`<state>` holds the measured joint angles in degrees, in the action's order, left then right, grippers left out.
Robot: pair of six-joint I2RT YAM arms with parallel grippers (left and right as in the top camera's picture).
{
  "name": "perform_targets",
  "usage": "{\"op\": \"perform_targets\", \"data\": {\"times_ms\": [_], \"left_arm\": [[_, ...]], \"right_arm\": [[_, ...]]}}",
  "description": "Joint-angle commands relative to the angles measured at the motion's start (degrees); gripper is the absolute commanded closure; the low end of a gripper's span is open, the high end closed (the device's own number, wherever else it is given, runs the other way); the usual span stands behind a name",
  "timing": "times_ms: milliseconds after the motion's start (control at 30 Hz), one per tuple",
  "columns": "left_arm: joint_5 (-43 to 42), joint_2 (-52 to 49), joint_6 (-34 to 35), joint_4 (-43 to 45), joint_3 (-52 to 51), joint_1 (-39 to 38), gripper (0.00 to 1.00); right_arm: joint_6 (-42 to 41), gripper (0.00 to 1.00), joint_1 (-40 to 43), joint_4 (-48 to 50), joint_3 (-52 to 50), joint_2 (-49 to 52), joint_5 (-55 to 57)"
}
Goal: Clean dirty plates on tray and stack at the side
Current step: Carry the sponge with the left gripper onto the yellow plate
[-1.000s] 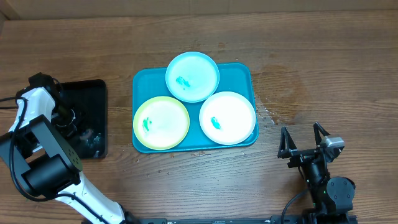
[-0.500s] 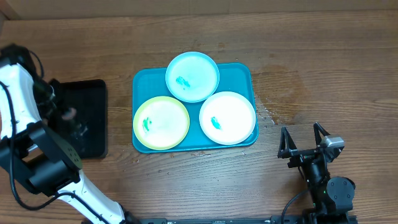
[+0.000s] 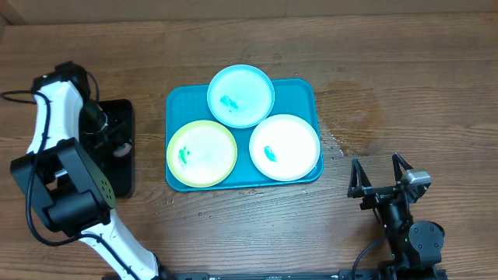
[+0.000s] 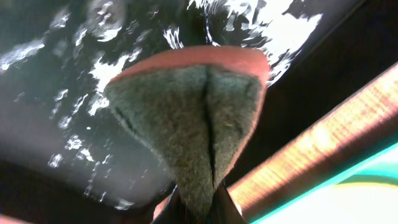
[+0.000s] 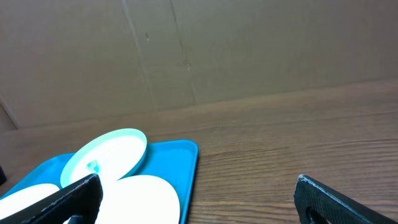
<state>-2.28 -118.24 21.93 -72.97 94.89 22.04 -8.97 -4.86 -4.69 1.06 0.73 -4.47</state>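
The robot will move its left gripper to the right in the overhead view and release the pink sponge on the yellow-green plate's bare middle (image 3: 207, 156), because the plate's green smear is still there.
Three plates lie on the turquoise tray (image 3: 302, 91): a light blue plate (image 3: 240, 95) at the back, a yellow-green plate (image 3: 201, 153) front left and a white plate (image 3: 284, 147) front right, each with a green smear. My left gripper (image 3: 113, 145) hangs over the black tray, left of the turquoise tray, and is shut on a pink sponge with a grey-green scouring face (image 4: 199, 118). My right gripper (image 3: 380, 176) is open and empty, right of and nearer than the tray. In the right wrist view, the light blue plate (image 5: 106, 155) and the white plate (image 5: 146, 199) show.
A smaller black tray (image 3: 118, 173) with water drops (image 4: 62, 56) lies left of the turquoise tray. Small water drops dot the wood by the turquoise tray's right edge (image 3: 334, 144). A cardboard wall (image 5: 199, 50) stands behind the table.
My left arm rose a little above the black tray and moved over its right part. The right arm and the plates have not moved.
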Motion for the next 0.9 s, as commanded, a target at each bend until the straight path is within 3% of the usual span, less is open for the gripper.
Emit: {"op": "perform_targets", "data": {"times_ms": [0, 233, 467, 700, 867], "left_arm": [[-1.6, 1.6, -1.0, -8.2, 10.8, 1.9, 0.96], [-9.4, 8.1, -5.6, -13.1, 15.7, 0.5, 0.96], [-20.3, 10.1, -15.8, -14.3, 8.1, -9.8, 0.96], [-20.1, 10.1, -15.2, -0.6, -7.4, -23.1, 0.96], [-15.4, 10.1, -7.6, 8.5, -16.5, -28.9, 0.96]], "right_arm": [[0.2, 0.00, 0.2, 0.3, -0.6, -0.6, 0.4], [0.2, 0.00, 0.2, 0.3, -0.6, -0.6, 0.4], [0.2, 0.00, 0.2, 0.3, -0.6, -0.6, 0.4], [0.2, 0.00, 0.2, 0.3, -0.6, -0.6, 0.4], [0.2, 0.00, 0.2, 0.3, -0.6, -0.6, 0.4]]}}
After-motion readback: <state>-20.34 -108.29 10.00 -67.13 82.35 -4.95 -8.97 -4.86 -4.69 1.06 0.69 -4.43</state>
